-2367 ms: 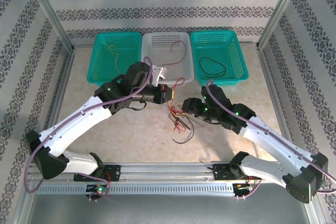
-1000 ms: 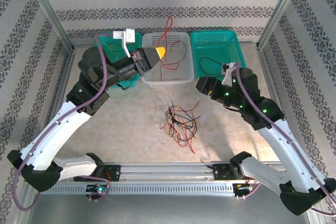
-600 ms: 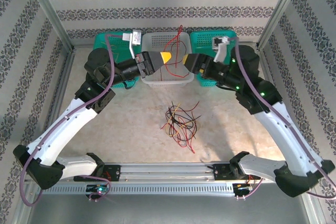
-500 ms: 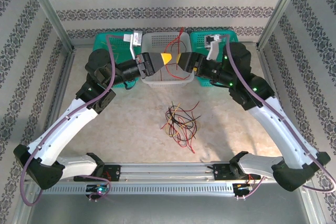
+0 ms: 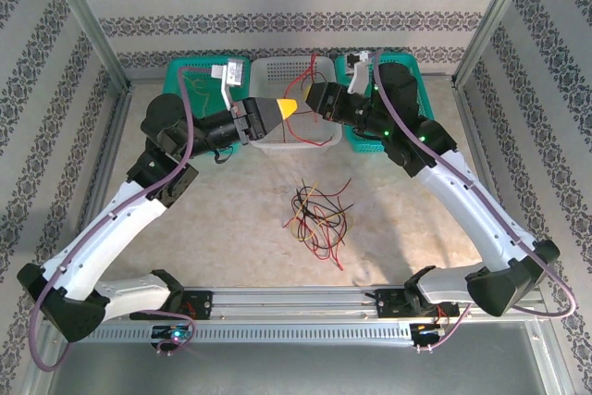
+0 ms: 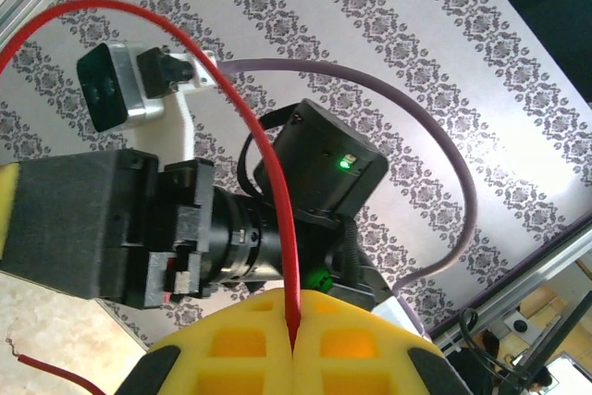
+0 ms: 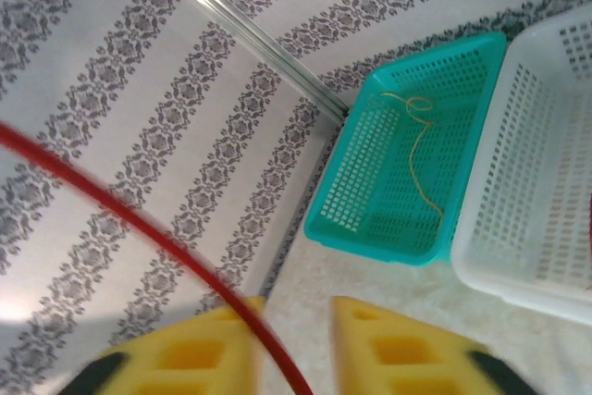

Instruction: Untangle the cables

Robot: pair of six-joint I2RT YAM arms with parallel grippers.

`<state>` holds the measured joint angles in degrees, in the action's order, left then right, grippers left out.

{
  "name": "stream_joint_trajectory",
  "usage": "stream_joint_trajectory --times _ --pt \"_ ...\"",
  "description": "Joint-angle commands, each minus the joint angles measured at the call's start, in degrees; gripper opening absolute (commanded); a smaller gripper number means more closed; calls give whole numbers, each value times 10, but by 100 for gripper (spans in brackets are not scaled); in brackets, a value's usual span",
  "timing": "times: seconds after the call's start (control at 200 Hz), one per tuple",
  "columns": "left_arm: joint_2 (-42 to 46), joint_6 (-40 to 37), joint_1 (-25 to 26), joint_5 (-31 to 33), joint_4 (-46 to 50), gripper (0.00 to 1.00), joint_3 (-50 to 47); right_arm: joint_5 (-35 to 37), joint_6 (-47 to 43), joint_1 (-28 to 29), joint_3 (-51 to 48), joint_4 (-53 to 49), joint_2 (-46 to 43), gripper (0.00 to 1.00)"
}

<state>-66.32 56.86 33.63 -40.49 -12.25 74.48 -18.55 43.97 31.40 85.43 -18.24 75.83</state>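
Observation:
My left gripper is holding the red cable and will next move away from my base and down over the white basket [image 5: 277, 141], then let go of the cable.
A tangle of red, black and yellow cables [image 5: 317, 217] lies on the table's middle. One red cable [image 5: 313, 64] is lifted out of it and arcs up over the white basket [image 5: 277, 141]. My left gripper [image 5: 289, 108] is shut on that cable; in the left wrist view the red cable [image 6: 277, 182] rises from between the pressed yellow pads [image 6: 231, 349] of my left gripper [image 6: 292, 307]. My right gripper [image 5: 311, 99] faces it, almost touching. In the right wrist view my right gripper [image 7: 294, 307] stands open, pads apart, and the red cable [image 7: 139, 224] crosses the left pad into the gap.
A teal basket [image 5: 176, 122] at the back left holds a thin yellow cable [image 7: 421, 150]. Another teal basket [image 5: 407, 67] sits at the back right under my right arm. Metal frame posts [image 5: 83, 20] and patterned walls close in the table.
My right arm has swung left and up to meet the left gripper, and its jaws have narrowed around the red cable. The left gripper holds the cable and has risen.

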Motion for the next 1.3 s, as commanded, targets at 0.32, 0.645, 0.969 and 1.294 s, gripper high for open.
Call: stream_joint_trajectory --times 0.32,0.645,0.969,1.294 --pt "105 -133 -9 35 415 0 -44 -10 42 -129 -40 -7 -31 0" --pt "95 -139 -14 62 406 0 -62 -28 36 -128 -15 -23 -3 11" --pt "-97 -132 -93 119 247 0 101 27 -31 -146 -135 -167 -94 70" --pt "-323 -127 -157 117 195 0 261 27 -15 -162 -293 -218 -239 69"
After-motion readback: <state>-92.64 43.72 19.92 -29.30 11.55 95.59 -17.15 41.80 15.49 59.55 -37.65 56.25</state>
